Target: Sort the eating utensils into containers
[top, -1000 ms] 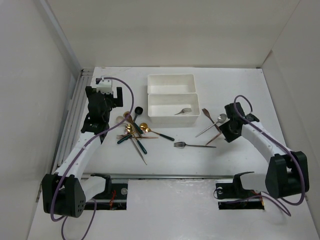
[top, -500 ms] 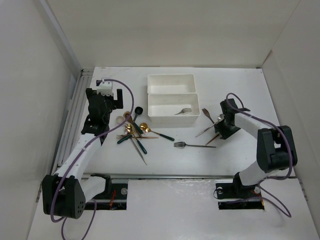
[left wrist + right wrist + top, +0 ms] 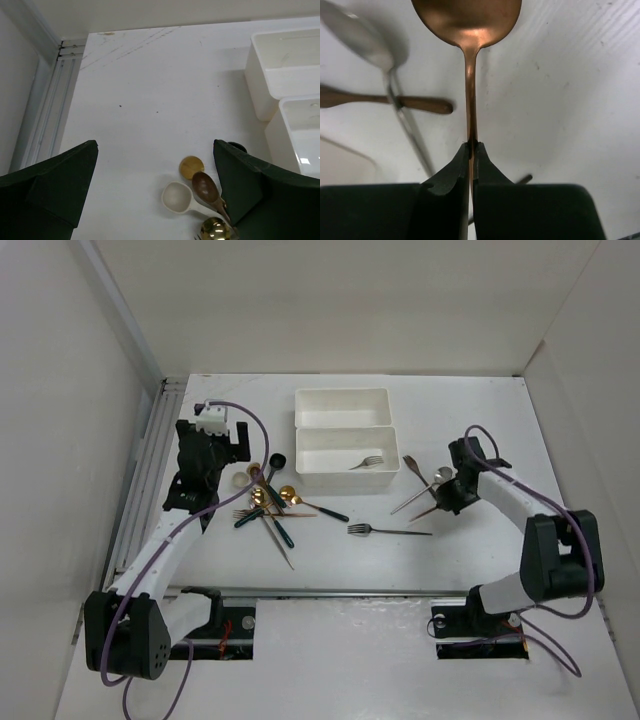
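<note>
I should next lift the spoon in my right gripper outward over the empty far tray and lower it inside, as the near tray holds a fork.
My right gripper is shut on the thin handle of a copper-rose spoon, low over the table right of the trays. A silver spoon and a copper fork handle lie just beside it. Two white trays stand at centre back: the far tray looks empty, the near tray holds a silver fork. My left gripper is open and empty above the left end of a pile of utensils. Gold, white and brown spoon bowls lie between its fingers.
A dark-handled fork lies alone in front of the near tray. A metal rail runs along the table's left edge, beside a white wall. The trays' ends also show in the left wrist view.
My right wrist swung left toward the copper-rose spoon, then back a little to the right and away. The left arm has barely moved.
</note>
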Robot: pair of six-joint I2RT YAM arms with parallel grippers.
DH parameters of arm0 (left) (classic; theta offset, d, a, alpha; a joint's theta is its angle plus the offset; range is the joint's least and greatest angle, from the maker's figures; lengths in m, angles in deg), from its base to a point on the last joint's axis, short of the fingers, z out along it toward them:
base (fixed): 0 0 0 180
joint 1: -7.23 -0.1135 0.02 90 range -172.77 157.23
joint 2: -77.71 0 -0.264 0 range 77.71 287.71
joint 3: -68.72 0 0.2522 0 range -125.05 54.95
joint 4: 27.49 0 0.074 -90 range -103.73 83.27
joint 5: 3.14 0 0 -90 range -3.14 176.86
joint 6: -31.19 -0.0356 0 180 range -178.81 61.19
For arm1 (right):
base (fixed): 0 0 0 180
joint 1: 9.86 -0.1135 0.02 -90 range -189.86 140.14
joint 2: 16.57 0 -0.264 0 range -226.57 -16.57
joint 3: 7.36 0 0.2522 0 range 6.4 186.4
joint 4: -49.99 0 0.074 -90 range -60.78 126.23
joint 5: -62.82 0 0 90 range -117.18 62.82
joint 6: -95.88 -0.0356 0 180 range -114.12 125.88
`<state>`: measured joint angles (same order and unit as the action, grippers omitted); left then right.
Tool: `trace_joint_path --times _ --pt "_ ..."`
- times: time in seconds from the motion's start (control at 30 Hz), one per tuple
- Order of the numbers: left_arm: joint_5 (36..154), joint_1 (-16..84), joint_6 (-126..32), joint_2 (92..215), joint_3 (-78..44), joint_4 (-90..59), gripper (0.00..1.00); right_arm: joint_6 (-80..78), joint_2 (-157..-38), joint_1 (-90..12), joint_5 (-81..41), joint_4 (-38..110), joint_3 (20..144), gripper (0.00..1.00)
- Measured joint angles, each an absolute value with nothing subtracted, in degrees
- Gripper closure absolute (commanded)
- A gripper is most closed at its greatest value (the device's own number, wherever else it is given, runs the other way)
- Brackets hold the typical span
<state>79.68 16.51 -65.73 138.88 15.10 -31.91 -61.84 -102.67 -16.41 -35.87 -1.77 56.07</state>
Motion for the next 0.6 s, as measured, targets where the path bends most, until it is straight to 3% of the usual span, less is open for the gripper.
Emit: trace_joint_path --times 0.13,0.33,0.6 --pt "81.08 16.51 -61.29 138.88 15.08 -30.14 0.0 -64.95 -94.96 -18.7 -39.8 -5.71 57.69 1.0" --pt "80.73 16.49 -52.22 139.1 15.01 -26.53 0.11 -70.54 -89.21 -24.12 -45.27 -10.19 67.41 1.0" --pt "80.2 16.51 -41.64 142.46 12.78 -20.1 0.2 -75.5 -100.05 -30.77 -48.46 -1.9 86.38 1.0"
